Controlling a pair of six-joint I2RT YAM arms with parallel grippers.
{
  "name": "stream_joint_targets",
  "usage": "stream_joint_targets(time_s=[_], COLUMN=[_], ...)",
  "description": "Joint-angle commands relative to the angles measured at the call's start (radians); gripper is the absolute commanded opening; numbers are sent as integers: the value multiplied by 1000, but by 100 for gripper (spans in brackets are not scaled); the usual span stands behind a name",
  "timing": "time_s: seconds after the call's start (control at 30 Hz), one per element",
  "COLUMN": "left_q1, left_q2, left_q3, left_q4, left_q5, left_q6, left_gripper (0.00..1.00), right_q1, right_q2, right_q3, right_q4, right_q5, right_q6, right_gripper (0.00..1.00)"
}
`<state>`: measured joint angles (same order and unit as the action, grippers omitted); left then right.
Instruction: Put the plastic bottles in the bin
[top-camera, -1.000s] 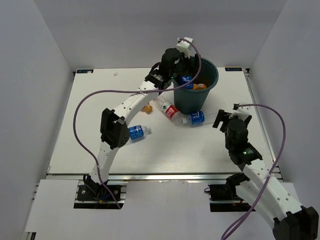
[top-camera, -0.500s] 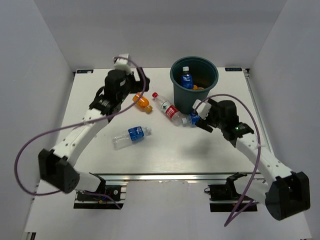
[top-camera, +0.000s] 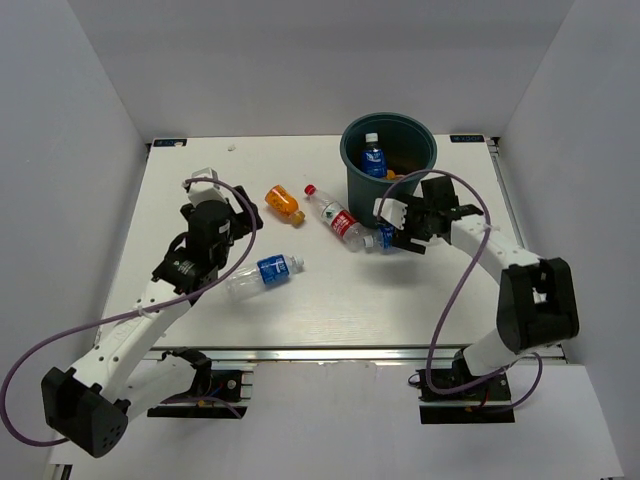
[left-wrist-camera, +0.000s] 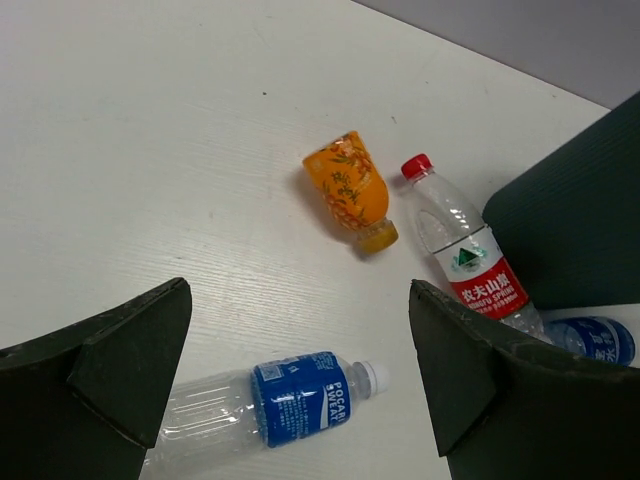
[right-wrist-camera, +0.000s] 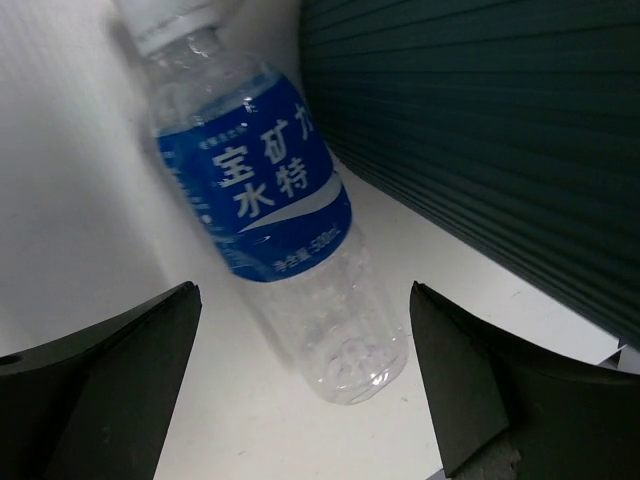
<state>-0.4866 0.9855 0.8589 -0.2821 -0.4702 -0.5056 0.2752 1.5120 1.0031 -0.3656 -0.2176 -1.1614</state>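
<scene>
The blue-label bottle's clear bottom end (right-wrist-camera: 328, 312), beside the blue label, is still below my right gripper's open fingers. Next I will lower my right gripper around that end and close.
The dark teal bin (top-camera: 352, 170) stands at the back right and holds an upright blue-label bottle (top-camera: 373, 157) and something orange (top-camera: 399, 175). On the table lie an orange bottle (top-camera: 285, 203), a red-label bottle (top-camera: 336, 219), a blue-label bottle (top-camera: 264, 273) and another blue-label bottle (top-camera: 381, 239) against the bin's base. My left gripper (top-camera: 243, 215) is open and empty above the blue-label bottle (left-wrist-camera: 290, 400). My right gripper (top-camera: 402, 232) is open, its fingers above the bottle (right-wrist-camera: 270, 200) by the bin (right-wrist-camera: 480, 130), not touching it.
The left wrist view shows the orange bottle (left-wrist-camera: 348, 190), the red-label bottle (left-wrist-camera: 465, 250) and the bin wall (left-wrist-camera: 580, 200) ahead of the gripper. White walls enclose the table on three sides. Purple cables loop from both arms.
My left arm has drawn back from over the bin to the table's left side. A blue-label bottle now stands in the bin. My right arm has swung in to the bottle by the bin.
</scene>
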Motion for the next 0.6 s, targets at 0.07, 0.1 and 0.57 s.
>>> stream_joint_targets(time_s=[0.07,0.1,0.57], left_q1=[3,3,3], left_q2=[-41,-44,-30], left_q3=[-8,-9,-35], left_q4=[-72,-80,-49], left_q5=[-133,-143,-146], left_q6=[-14,-19,21], left_gripper=[98,98,98], right_q1=[-27,-31,-34], right_q2=[114,126,320], right_q3=[112,126,224], right_q4=[-77,-97,-219], right_q5=[46,50,8], right_q6=[-80,-80,-24], right_gripper=[89,89,79])
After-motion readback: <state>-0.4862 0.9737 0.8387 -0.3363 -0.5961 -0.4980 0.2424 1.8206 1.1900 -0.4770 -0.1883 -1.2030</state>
